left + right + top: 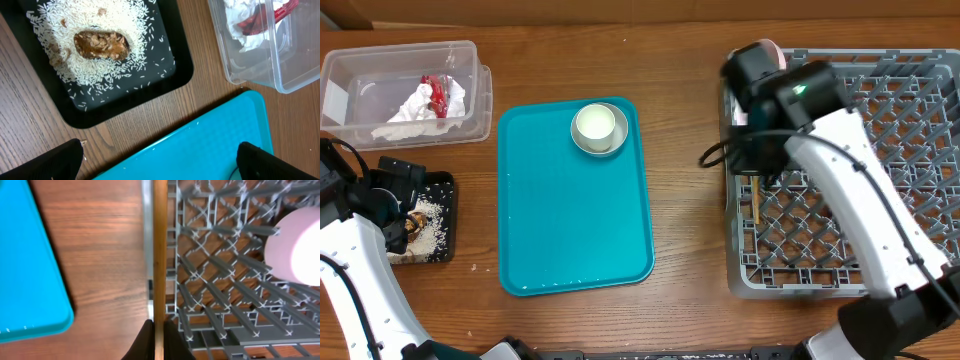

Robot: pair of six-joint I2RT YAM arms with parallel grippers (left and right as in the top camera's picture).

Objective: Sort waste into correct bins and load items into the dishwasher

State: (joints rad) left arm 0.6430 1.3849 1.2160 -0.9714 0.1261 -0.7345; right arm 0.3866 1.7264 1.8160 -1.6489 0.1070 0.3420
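The wooden stick already runs along the rack's narrow side slot (750, 238) (171, 262) below my right gripper, so the gripper will next lower the stick into that slot and release it.
The clear tub (470, 85) at the back left holds the white napkin (415, 110) and the red-and-white wrapper (438, 92). The black tray (442, 185) holds rice (125, 30) and the brown lump (101, 44). A white cup (597, 123) sits in a grey-rimmed bowl (584, 145) on the teal tray (570, 220). My left gripper (160, 165) is open and empty, above the black tray. My right gripper (159, 325) is shut on a wooden stick (160, 255) over the left rim of the grey dish rack (840, 280). A pink dish (295, 250) stands in the rack.
The teal tray (25, 270) lies left of the rack with bare wood between them. My right arm (840, 150) crosses over the rack and hides part of it. A few loose rice grains lie on the teal tray (210, 145).
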